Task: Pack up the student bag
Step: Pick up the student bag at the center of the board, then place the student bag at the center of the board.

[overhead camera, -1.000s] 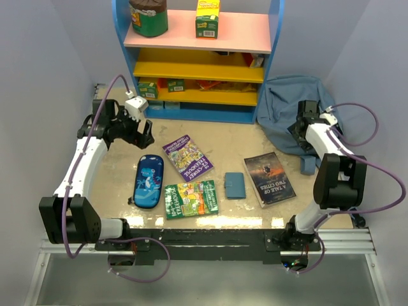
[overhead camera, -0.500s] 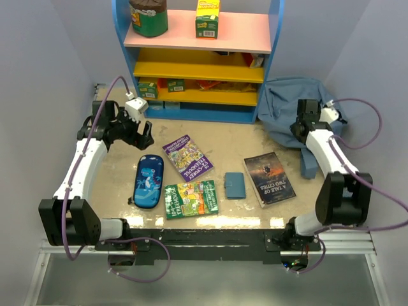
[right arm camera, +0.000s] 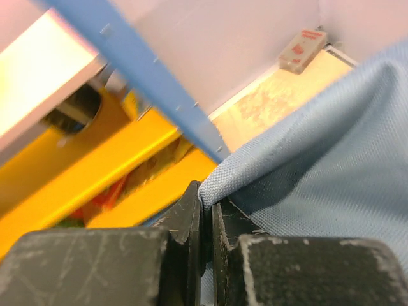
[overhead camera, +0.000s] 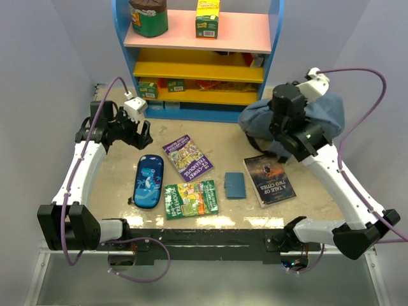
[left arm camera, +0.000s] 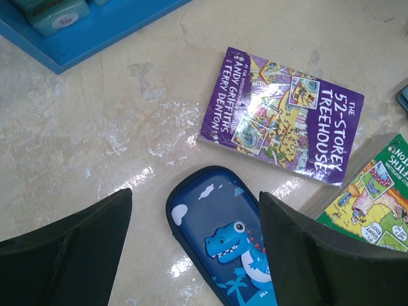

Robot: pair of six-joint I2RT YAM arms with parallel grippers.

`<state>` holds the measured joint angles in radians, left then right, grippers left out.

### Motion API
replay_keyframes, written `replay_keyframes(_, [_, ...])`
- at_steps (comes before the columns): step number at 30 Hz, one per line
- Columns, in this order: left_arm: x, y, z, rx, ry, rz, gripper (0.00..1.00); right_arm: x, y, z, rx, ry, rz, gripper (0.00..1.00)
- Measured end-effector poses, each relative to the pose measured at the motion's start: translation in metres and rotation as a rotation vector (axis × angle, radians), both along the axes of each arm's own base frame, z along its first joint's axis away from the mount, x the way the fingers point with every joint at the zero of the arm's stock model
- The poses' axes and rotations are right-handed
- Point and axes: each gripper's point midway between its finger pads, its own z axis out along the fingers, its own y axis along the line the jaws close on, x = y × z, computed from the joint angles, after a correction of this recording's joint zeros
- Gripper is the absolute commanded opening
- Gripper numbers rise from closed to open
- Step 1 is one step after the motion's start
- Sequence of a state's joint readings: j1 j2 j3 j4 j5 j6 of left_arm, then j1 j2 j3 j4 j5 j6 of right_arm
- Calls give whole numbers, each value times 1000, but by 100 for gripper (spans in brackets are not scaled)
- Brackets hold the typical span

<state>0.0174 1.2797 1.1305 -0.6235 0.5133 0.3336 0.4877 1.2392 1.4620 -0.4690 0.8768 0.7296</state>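
The bag is heaped apart from the pencil case, so I will next lift the fold in my right gripper across to the purple book [overhead camera: 187,157] and lower it to let go.
The student bag [overhead camera: 322,111] is a soft grey-blue heap at the back right. One fold of it is pulled up and leftward [right arm camera: 319,146]. My right gripper [overhead camera: 278,109] [right arm camera: 207,205] is shut on that fold, the cloth pinched between its black fingers. My left gripper [overhead camera: 141,132] [left arm camera: 194,204] hangs open above the top end of a dark-blue dinosaur pencil case [overhead camera: 148,181] [left arm camera: 223,245], not touching it. On the table lie a purple book [overhead camera: 187,157] [left arm camera: 287,121], a green book [overhead camera: 191,198] [left arm camera: 376,204], a dark book [overhead camera: 269,178] and a small blue notebook [overhead camera: 234,185].
A blue shelf unit [overhead camera: 197,64] with pink and yellow boards stands against the back wall, holding a jar [overhead camera: 148,16] and small boxes [overhead camera: 207,18]. Its blue base [left arm camera: 95,32] lies just beyond the left gripper. Grey walls close in both sides.
The right arm has risen and swung left, shut on the bag's fabric, dragging a fold toward the table's middle. The left arm has hardly moved; its jaws have narrowed slightly.
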Motion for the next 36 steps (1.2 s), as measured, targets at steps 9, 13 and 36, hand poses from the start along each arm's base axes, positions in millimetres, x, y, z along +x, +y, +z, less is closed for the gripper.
replay_keyframes(9, [-2,0,4,0,-12,1,84,-43,101,48,-173,-97,266,0])
replay_keyframes(13, [-4,3,6,-1,-26,35,94,-63,156,105,-198,-206,395,0])
replay_keyframes(36, [10,107,43,-96,-141,415,97,-152,255,-67,-158,-102,903,34])
